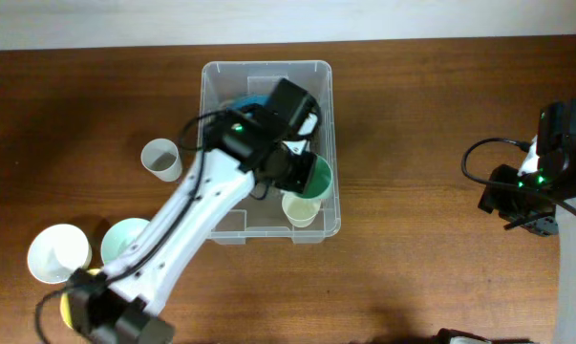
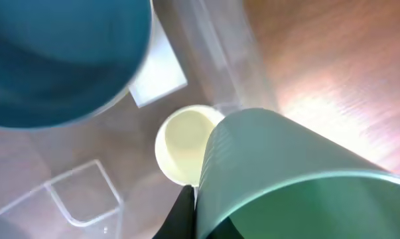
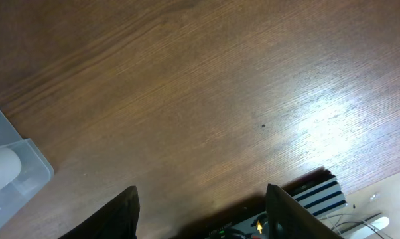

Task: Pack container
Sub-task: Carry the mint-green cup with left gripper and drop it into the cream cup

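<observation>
My left gripper comes down toward the pale yellow cup's opening (image 1: 300, 207) (image 2: 187, 140) next and releases the green cup's rim, since that opening faces up below the green cup.
The clear plastic container (image 1: 214, 86) stands at the table's middle back. My left gripper (image 1: 302, 172) is above it, shut on the rim of a green cup (image 1: 318, 178), which fills the right of the left wrist view (image 2: 286, 172). A pale yellow cup (image 1: 300, 209) stands upright in the container's front right, just below the green cup (image 2: 181, 145). A blue bowl (image 1: 242, 101) lies in the back of the container (image 2: 60, 53), next to the white label (image 2: 161, 66). My right gripper (image 3: 200, 212) is open and empty over bare table at the far right.
Left of the container stand a light grey cup (image 1: 160, 159), a white bowl (image 1: 57, 253), a mint bowl (image 1: 125, 239) and a yellow item (image 1: 70, 306) partly under the left arm. The container's corner (image 3: 14, 172) shows in the right wrist view.
</observation>
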Tool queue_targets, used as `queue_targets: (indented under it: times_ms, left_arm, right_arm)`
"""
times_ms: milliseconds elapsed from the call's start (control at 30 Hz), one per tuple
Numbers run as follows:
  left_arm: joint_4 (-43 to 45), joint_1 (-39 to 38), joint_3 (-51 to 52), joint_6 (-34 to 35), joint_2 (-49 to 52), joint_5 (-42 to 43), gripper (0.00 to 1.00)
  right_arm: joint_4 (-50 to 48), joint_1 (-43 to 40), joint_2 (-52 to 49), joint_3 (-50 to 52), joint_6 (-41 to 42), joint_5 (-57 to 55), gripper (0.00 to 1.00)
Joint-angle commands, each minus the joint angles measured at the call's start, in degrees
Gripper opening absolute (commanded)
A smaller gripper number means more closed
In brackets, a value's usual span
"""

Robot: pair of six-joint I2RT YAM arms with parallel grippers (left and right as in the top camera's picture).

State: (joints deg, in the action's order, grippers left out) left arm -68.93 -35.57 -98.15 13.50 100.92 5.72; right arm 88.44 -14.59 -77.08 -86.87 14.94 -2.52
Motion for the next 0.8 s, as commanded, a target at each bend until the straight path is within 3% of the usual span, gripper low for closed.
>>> queue_targets:
  times_ms: [0,633,700,767]
  left_arm:
    - [-1.20,-0.02,0.13,-0.28,2.14,-0.83,0.00]
    - [-1.88,0.09,0.13,-0.26,3.39,-4.46,0.01]
    - [-1.88,0.09,0.13,-0.26,3.39,-4.46,0.08]
    - [-1.88,0.09,0.13,-0.26,3.39,-4.46,0.39]
  right_arm:
    - [0.17,-0.07,0.81,0.09,-0.13,-0.72,0.57]
    - [0.20,-0.07,0.81,0.09,-0.15,-0.72,0.57]
    - [0.20,-0.07,0.81,0.09,-0.15,-0.72,0.57]
    - [0.20,-0.07,0.81,0.09,-0.15,-0.72,0.57]
